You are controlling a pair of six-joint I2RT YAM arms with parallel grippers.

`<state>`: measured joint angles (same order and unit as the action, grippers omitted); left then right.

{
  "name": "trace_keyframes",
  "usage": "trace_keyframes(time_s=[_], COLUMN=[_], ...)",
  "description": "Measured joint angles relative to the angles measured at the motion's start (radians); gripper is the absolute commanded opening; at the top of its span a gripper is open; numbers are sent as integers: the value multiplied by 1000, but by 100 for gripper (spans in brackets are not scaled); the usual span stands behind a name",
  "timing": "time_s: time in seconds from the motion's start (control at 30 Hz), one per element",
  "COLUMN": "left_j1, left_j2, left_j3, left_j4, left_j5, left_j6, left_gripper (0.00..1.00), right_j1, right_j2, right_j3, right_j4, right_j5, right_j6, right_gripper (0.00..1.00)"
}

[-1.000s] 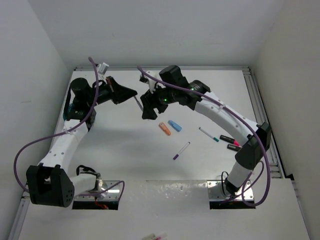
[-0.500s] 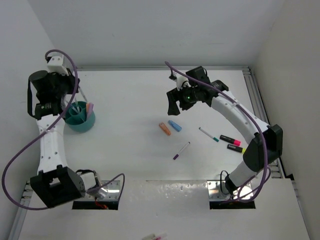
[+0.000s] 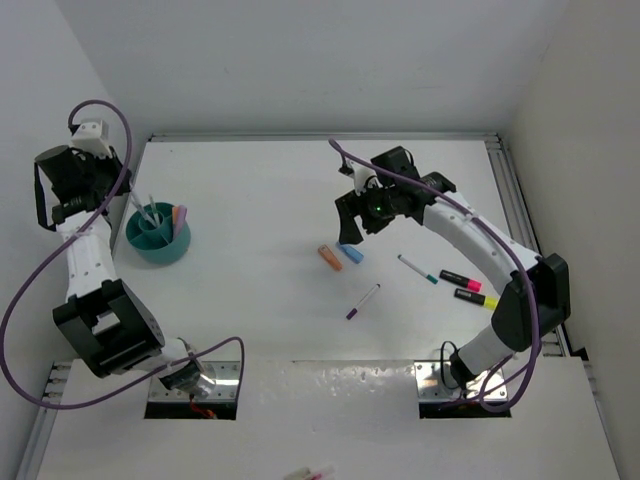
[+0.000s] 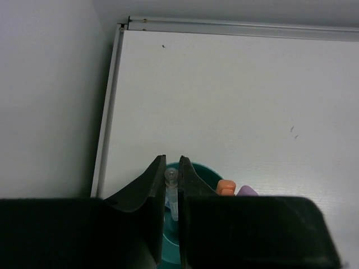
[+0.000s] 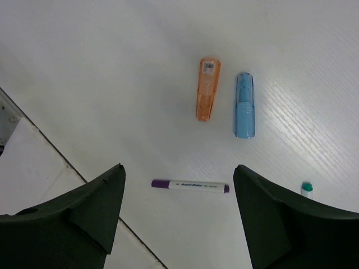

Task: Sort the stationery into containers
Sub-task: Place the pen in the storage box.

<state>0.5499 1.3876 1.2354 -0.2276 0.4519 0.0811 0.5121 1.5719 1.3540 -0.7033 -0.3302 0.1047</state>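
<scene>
Next, my right gripper pulls back and turns, then goes down to the far end of the purple-ended pen [image 3: 363, 301], which lies crosswise to its fingers.
The teal cup [image 3: 160, 246] stands at the left and holds a peach highlighter [image 4: 226, 186], a lilac one [image 4: 247, 191] and thin pens. My left gripper [image 3: 120, 190] is over the cup's rim [image 4: 199, 171], jaws shut on a thin clear pen [image 4: 171, 185] that reaches down into the cup. My right gripper [image 3: 350, 225] is open and empty above an orange highlighter [image 5: 207, 89], a blue highlighter [image 5: 244, 105] and a purple-ended pen [image 5: 189, 185], all lying flat. In the top view these lie mid-table: orange [image 3: 329, 257], blue [image 3: 349, 252], purple pen [image 3: 363, 301].
To the right lie a teal-tipped pen [image 3: 417, 269], a black marker with a pink end [image 3: 458, 278] and one with a yellow end [image 3: 473, 296]. A metal rail [image 3: 515, 215] runs along the right edge. The side wall stands close to the cup's left.
The left arm swung from mid-table to the far left and now stands back over the cup. The right gripper withdrew to the right, then dropped slightly toward the orange and blue highlighters.
</scene>
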Motion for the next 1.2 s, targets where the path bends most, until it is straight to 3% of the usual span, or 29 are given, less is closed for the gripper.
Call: trace_keyframes(time_s=[0.27, 0.37, 0.4, 0.53, 0.57, 0.67, 0.83, 0.97, 1.2], left_j1=[6, 13, 15, 27, 29, 39, 50, 53, 13], left_j2=[0, 0, 0, 0, 0, -13, -43, -68, -68], left_j3=[-123, -155, -162, -181, -191, -241, -277, -218, 93], left_j4=[66, 76, 78, 94, 101, 123, 115, 73, -134], left_j5=[50, 75, 84, 111, 116, 137, 204, 296, 501], left_j6=[8, 7, 5, -5, -10, -18, -30, -26, 159], left_gripper=[1, 11, 18, 28, 38, 54, 60, 62, 66], right_j1=[-6, -11, -14, -22, -26, -27, -27, -26, 21], right_j2=[-2, -3, -3, -2, -2, -2, -2, -2, -2], right_j3=[-29, -38, -42, -62, -68, -82, -96, -104, -219], right_j4=[15, 22, 25, 31, 31, 30, 13, -30, -69], right_j5=[13, 20, 30, 68, 79, 111, 147, 148, 171], right_j6=[-7, -10, -12, -20, -22, -32, -84, -178, -458], right_gripper=[75, 73, 71, 69, 68, 67, 62, 53, 46])
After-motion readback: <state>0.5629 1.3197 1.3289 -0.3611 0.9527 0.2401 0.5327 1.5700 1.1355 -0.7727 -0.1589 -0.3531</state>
